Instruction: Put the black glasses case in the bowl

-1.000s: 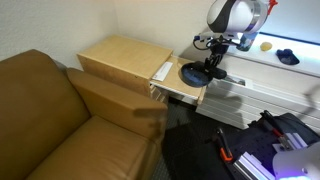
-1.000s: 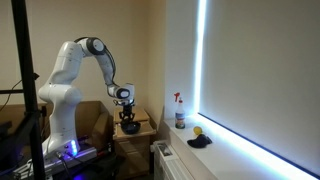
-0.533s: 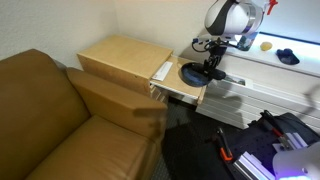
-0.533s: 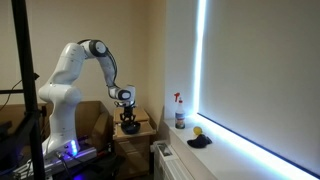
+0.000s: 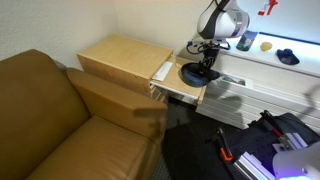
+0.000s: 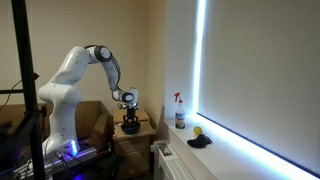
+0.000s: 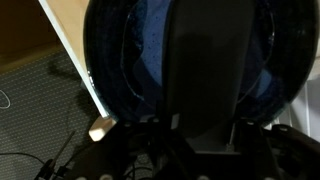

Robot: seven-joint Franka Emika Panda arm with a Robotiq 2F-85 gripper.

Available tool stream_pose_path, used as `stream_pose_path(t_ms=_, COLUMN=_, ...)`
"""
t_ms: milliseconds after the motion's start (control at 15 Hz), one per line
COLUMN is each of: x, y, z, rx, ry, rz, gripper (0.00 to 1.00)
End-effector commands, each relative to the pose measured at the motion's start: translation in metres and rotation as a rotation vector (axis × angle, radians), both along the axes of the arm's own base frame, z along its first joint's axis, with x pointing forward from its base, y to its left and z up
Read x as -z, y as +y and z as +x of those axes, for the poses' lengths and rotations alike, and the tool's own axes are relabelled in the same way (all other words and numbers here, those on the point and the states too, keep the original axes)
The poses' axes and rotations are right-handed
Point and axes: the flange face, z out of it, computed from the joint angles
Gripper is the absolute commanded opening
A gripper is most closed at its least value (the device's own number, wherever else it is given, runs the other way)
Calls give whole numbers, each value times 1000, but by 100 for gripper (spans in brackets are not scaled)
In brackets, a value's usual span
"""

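Observation:
The black glasses case goes down slightly into the dark blue bowl (image 5: 190, 74) next, and my gripper then releases it, since the bowl's rim already surrounds it.
The black glasses case (image 7: 205, 60) fills the middle of the wrist view, standing on end between my fingers. My gripper (image 7: 202, 128) is shut on it. Right beneath it lies the dark blue bowl (image 7: 110, 60), which rings the case on all sides. In both exterior views my gripper (image 5: 205, 68) (image 6: 129, 121) hangs low over the bowl (image 5: 190, 74) (image 6: 130, 129), which sits on the light wooden pull-out shelf (image 5: 178, 90) beside the wooden cabinet. The case's lower end is inside the bowl's rim. Whether it touches the bottom is hidden.
A light wooden cabinet (image 5: 125, 58) stands next to a brown leather sofa (image 5: 60, 120). A windowsill (image 5: 270, 60) carries a spray bottle (image 6: 180, 112), a yellow object (image 6: 198, 131) and a dark object (image 5: 288, 57). Cables and tools (image 5: 250, 150) lie on the floor.
My arm has lowered, bringing the gripper and the case down closer into the bowl. The bowl has not moved.

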Motion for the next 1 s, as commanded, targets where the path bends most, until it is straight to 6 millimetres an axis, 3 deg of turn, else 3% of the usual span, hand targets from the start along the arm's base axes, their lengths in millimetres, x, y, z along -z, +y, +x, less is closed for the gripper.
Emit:
stream_pose_path(t_ms=0, x=16, y=5, z=15, rx=-1, ry=20, rz=17, gripper=29)
stream_pose_path(t_ms=333, x=30, y=15, z=23, rx=-14, ry=24, rz=30, gripper=29)
stream_pose_path(t_ms=400, x=31, y=16, z=24, rx=-11, ry=30, rz=33, gripper=48)
stream_pose_path(t_ms=467, x=31, y=16, z=24, rx=-9, ry=32, rz=36, gripper=79)
stream_pose_path(t_ms=533, x=29, y=15, z=22, rx=-13, ry=42, rz=32, gripper=81)
stream_pose_path(t_ms=733, x=19, y=14, z=16, rx=-11, ry=58, rz=33, gripper=98)
stream_pose_path(t_ms=933, x=-6, y=10, z=7, rx=1, ry=35, rz=36, gripper=100)
